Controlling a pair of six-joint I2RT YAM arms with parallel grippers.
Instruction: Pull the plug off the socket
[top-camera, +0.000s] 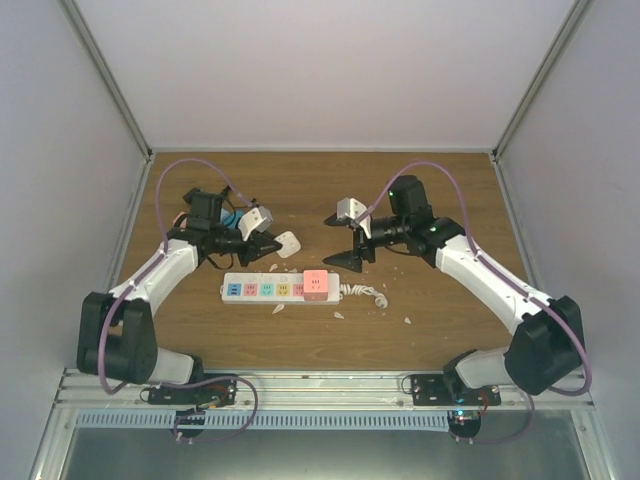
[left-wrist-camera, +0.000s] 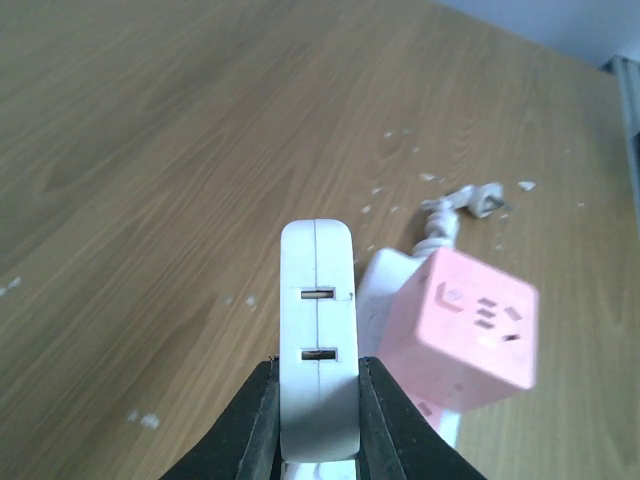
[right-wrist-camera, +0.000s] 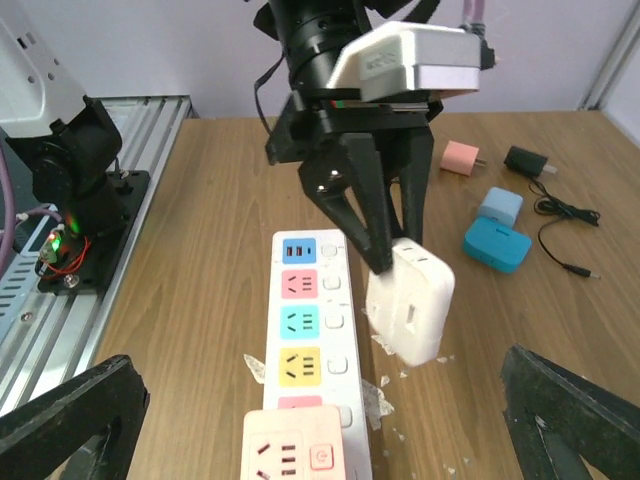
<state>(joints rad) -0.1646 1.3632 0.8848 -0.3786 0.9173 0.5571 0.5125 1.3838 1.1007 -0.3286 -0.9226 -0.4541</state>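
The plug is off the socket, so my left gripper should next move outward from the socket and down to the bare wood (top-camera: 275, 220) beside the teal block and let go of the plug.
The socket (top-camera: 262, 289) is a long white strip with coloured faces, lying flat on the wooden table, also seen in the right wrist view (right-wrist-camera: 308, 330). The plug (left-wrist-camera: 318, 320), a white rounded block, is off the strip and hangs tilted just behind it (top-camera: 287, 245) (right-wrist-camera: 410, 300). My left gripper (left-wrist-camera: 318, 365) is shut on its sides (top-camera: 272, 245). My right gripper (top-camera: 350, 262) stands open above the strip's cord end, its fingers (right-wrist-camera: 60, 420) wide apart with nothing between them. A pink cube adapter (right-wrist-camera: 290, 450) sits in the last socket (top-camera: 317, 285).
The strip's coiled white cord (top-camera: 365, 293) lies to its right among white scraps. Behind the left gripper lie a pink charger (right-wrist-camera: 461, 157), a black charger with a cable (right-wrist-camera: 525, 160), a light-blue block (right-wrist-camera: 499, 206) and a teal one (right-wrist-camera: 496, 245).
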